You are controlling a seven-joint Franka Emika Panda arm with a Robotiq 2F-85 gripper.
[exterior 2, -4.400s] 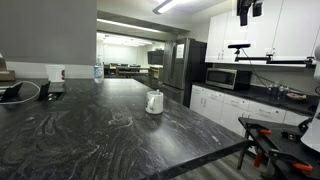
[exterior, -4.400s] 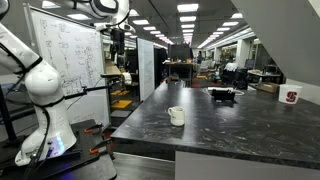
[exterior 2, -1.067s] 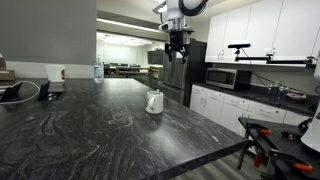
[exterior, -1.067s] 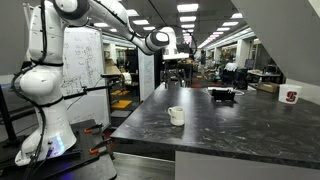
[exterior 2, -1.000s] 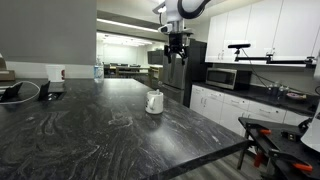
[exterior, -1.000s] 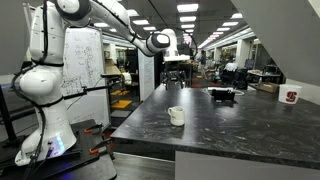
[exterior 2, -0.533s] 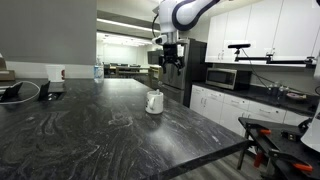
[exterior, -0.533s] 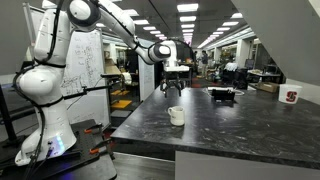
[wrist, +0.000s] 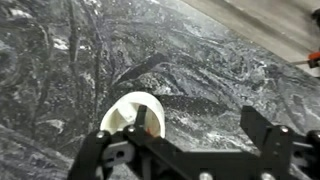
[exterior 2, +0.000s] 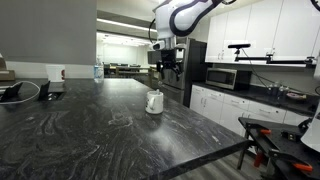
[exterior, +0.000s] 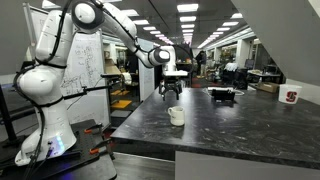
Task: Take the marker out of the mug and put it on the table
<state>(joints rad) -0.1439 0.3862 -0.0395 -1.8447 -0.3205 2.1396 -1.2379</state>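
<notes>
The marker is in the mug below, on the left in the wrist view, so I should move my gripper down and that way to close on it.
The white mug (exterior: 176,116) stands near the edge of the dark grey mottled table (exterior: 230,130); it also shows in an exterior view (exterior 2: 154,102). My gripper (exterior: 172,90) hangs open and empty above the mug, well apart from it, as an exterior view (exterior 2: 168,68) also shows. In the wrist view the mug (wrist: 128,113) is seen from above, under the left finger, with the gripper (wrist: 197,125) offset to its right. A small reddish bit of the marker (wrist: 150,130) shows inside the mug; a white length of it shows too.
A white cup with a red mark (exterior: 291,97) and a black object (exterior: 222,95) sit farther along the table. A microwave (exterior 2: 222,77) stands on the side counter. A whiteboard (exterior: 65,50) stands behind the robot base.
The arm has swung down from high up and the gripper has lowered toward the mug. The mug has not moved.
</notes>
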